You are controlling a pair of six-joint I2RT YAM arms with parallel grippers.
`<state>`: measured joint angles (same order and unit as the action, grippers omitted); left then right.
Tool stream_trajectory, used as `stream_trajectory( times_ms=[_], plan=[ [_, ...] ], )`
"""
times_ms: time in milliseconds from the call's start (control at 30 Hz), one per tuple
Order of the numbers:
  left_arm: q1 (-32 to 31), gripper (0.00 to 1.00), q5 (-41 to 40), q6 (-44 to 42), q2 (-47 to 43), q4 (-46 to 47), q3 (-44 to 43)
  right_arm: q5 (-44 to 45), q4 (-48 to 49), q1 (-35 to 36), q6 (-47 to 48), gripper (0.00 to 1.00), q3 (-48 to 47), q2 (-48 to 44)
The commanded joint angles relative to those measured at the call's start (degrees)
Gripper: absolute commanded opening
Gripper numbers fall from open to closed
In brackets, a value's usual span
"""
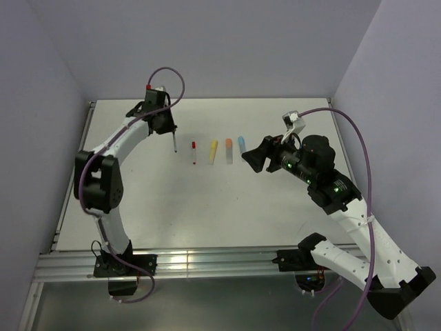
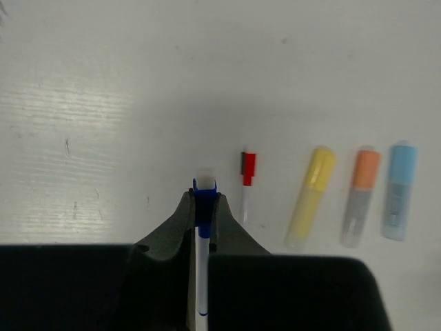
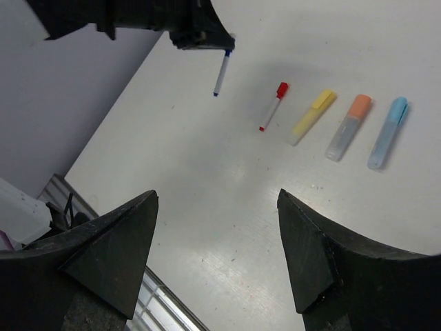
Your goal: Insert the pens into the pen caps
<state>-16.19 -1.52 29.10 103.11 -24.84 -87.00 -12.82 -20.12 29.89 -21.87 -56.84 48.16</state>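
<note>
My left gripper will next lower the thin white pen to the table (image 1: 175,140) beside the thin red-capped pen.
My left gripper (image 1: 170,132) is shut on a thin white pen with a dark-blue cap (image 2: 204,196), which hangs just above the table at the back left. To its right four pens lie in a row with their caps on. They are a thin red-capped pen (image 1: 194,152), a yellow marker (image 1: 213,149), an orange marker (image 1: 229,149) and a light-blue marker (image 1: 242,143). My right gripper (image 1: 249,159) stands open and empty just right of the row, above the table. The right wrist view shows the row (image 3: 349,126) beyond its fingertips (image 3: 150,200).
The white table (image 1: 207,207) has a metal rail (image 1: 207,262) along its near edge. Purple walls close in the back and both sides. The left arm (image 1: 103,179) reaches up along the left side. The right arm (image 1: 331,186) comes in from the lower right.
</note>
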Motion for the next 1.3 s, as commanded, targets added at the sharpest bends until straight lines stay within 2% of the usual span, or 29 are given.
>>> stream_trajectory(
  times_ms=[0, 100, 400, 533, 567, 700, 733, 833, 933, 1100, 1233, 1267],
  plan=[
    [-0.25, 0.01, -2.86, -4.05, 6.73, -7.67, -7.99, 1.39, 0.08, -0.88, 1.04, 0.78, -1.78, -0.44],
    [-0.16, 0.00, -4.45, -4.76, 15.16, -11.27, -13.36, 1.66, -0.01, -1.15, 0.95, 0.78, -1.26, -0.61],
    [-0.16, 0.06, -5.95, -4.41, 23.09, -12.43, -16.09, 1.57, 0.17, -1.41, 1.13, 0.78, -0.55, -0.88],
    [-0.25, 0.15, -4.64, -4.14, 23.89, -11.11, -14.69, 1.48, 0.34, -1.50, 0.95, 0.78, -0.47, -0.53],
    [-0.25, 0.21, -4.46, -4.05, 23.89, -10.93, -14.51, 1.48, 0.26, -1.50, 1.04, 0.78, -0.47, -0.53],
    [-0.60, 0.33, -4.81, -3.88, 24.24, -10.84, -14.51, 1.30, 0.52, -1.59, 1.13, 0.78, -0.12, -0.61],
    [-0.60, 0.39, -4.90, -3.96, 24.16, -11.02, -14.77, 1.48, 0.43, -1.59, 1.13, 0.78, -0.11, -0.79],
    [-0.86, 0.51, -5.95, -3.88, 22.67, -10.84, -14.51, 1.57, 0.43, -1.59, 1.13, 0.78, -0.03, -1.05],
    [-0.87, 0.58, -6.39, -3.96, 19.86, -10.93, -14.95, 1.74, 0.43, -1.59, 1.30, 0.79, 0.06, -1.05],
    [-1.13, 0.61, -6.30, -4.58, 12.57, -13.56, -18.11, 2.44, -0.01, -1.59, 1.48, 0.80, -0.20, -1.05],
    [-1.57, 0.64, -5.87, -4.49, 3.17, -13.22, -15.31, 2.89, -0.18, -1.59, 1.57, 0.84, -0.11, -1.23],
    [-1.74, 0.64, -5.78, -4.32, 0.80, -12.87, -13.91, 2.89, -0.18, -1.59, 1.57, 0.95, -0.03, -1.23]
  ],
)
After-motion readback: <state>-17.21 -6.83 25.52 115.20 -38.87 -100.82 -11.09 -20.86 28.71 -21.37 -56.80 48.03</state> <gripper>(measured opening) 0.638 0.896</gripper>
